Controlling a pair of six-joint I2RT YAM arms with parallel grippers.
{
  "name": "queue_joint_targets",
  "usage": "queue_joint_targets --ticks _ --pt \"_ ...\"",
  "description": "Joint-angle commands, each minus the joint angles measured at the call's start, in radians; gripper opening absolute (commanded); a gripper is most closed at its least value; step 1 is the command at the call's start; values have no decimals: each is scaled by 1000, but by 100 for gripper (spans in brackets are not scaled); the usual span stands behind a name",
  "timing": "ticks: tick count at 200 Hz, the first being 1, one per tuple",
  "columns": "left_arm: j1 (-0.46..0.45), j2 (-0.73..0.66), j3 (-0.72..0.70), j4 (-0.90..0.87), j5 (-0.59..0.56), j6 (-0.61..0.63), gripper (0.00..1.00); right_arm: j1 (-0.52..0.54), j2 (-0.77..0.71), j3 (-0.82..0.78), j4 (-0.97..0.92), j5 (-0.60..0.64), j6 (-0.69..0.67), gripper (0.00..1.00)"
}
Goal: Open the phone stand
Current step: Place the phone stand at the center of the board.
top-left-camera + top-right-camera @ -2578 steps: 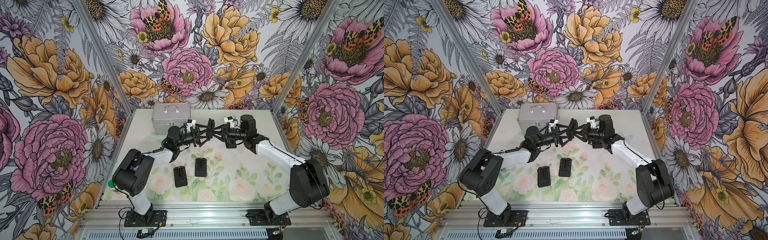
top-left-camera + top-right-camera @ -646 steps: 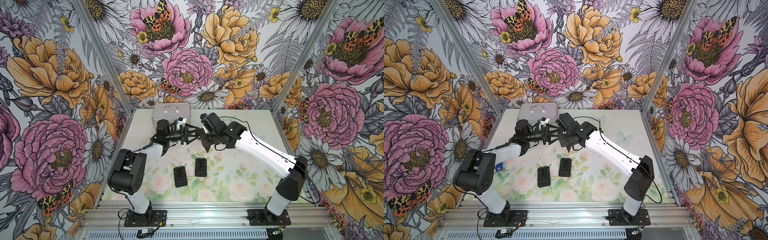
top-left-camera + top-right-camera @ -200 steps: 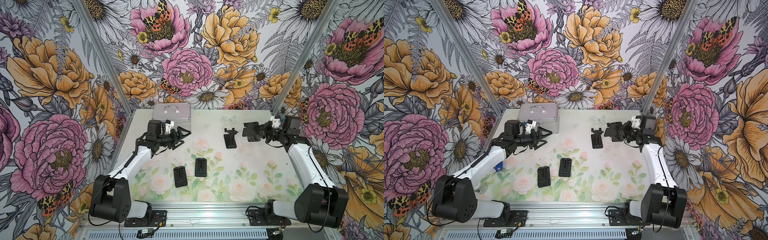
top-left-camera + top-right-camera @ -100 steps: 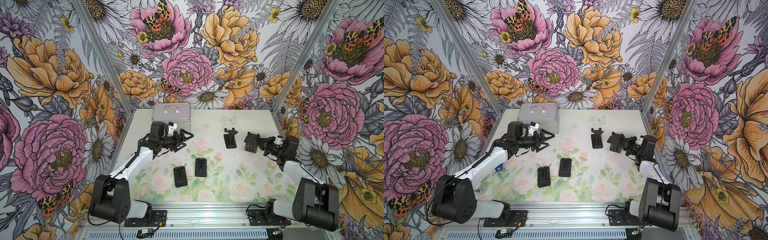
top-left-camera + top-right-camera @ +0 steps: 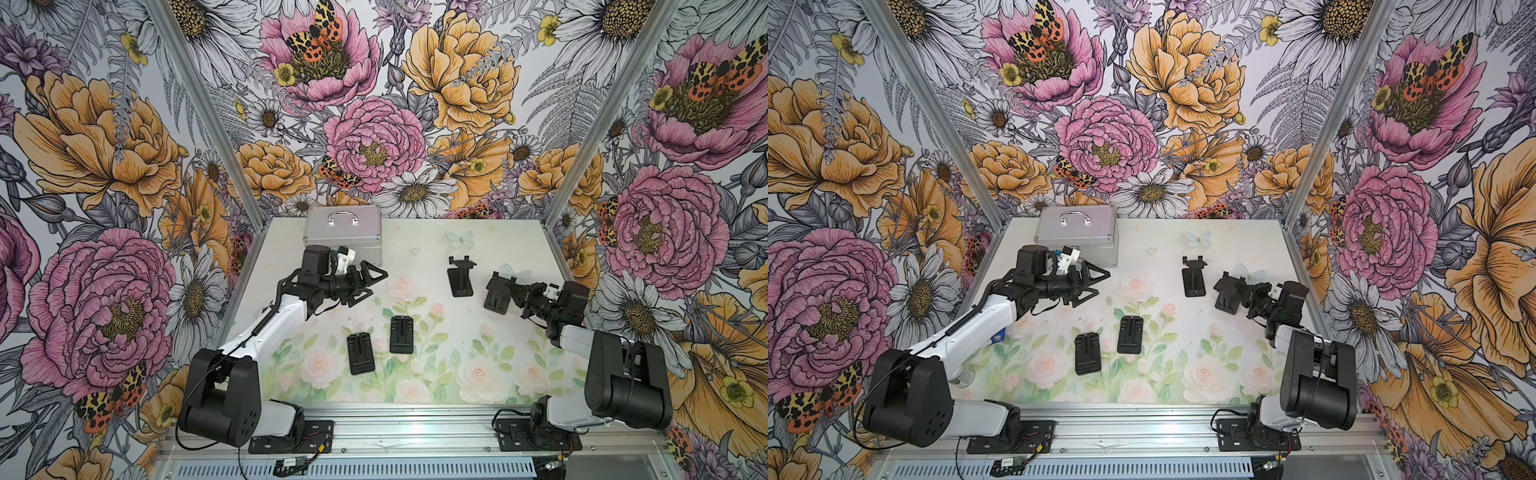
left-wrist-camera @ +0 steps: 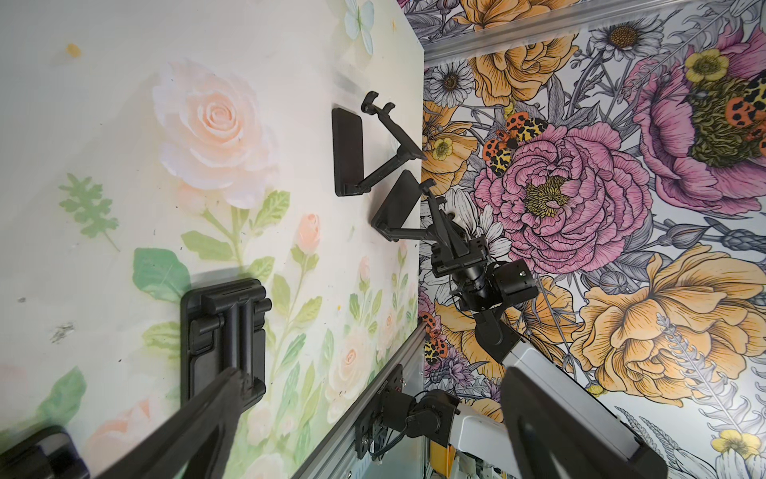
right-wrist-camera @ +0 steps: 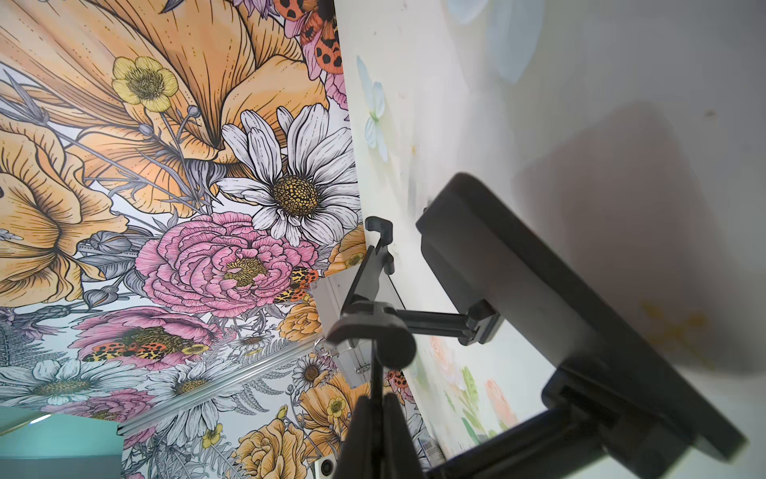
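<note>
The right gripper lowers the black stand's base flat next and releases the stand's cradle plate. That base hangs tilted over the shadowed tabletop below the gripper.
My right gripper (image 5: 516,292) is shut on the cradle plate of a black phone stand (image 5: 498,293), at the table's right side. This stand is unfolded and its base (image 7: 559,311) hangs tilted, low over the table; both top views show it (image 5: 1227,295). A second unfolded stand (image 5: 459,277) stands on the table just left of it. Two folded stands (image 5: 360,354) (image 5: 401,335) lie flat nearer the front. My left gripper (image 5: 376,281) hovers open and empty at the left, beyond the folded stands; one of them (image 6: 224,331) shows past its finger in the left wrist view.
A silver case (image 5: 344,231) with a handle sits at the back left corner, close behind the left gripper. Floral walls close in the table on three sides. The right wall and metal post stand close to the right arm.
The right arm has drawn back and lowered the held stand toward the table beside the standing one. The left gripper has moved left and come down a little, still open.
</note>
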Motion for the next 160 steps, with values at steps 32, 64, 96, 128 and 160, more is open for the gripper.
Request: queue_joint_targets --ticks 32,64,96,128,160 --pt "-9 -4 -20 -8 -17 32 99 -14 106 -58 249 -8 114 0" --pt "-9 -1 -21 -8 -16 34 99 -20 168 -85 352 -2 175 0" --pt "-10 1 -24 -8 -16 36 99 -20 171 -73 354 2 180 4" --pt "-10 8 -22 -8 -10 40 99 -21 179 -53 355 8 199 16" --pt "-9 17 -19 -9 -6 44 99 -22 186 -22 354 16 225 26"
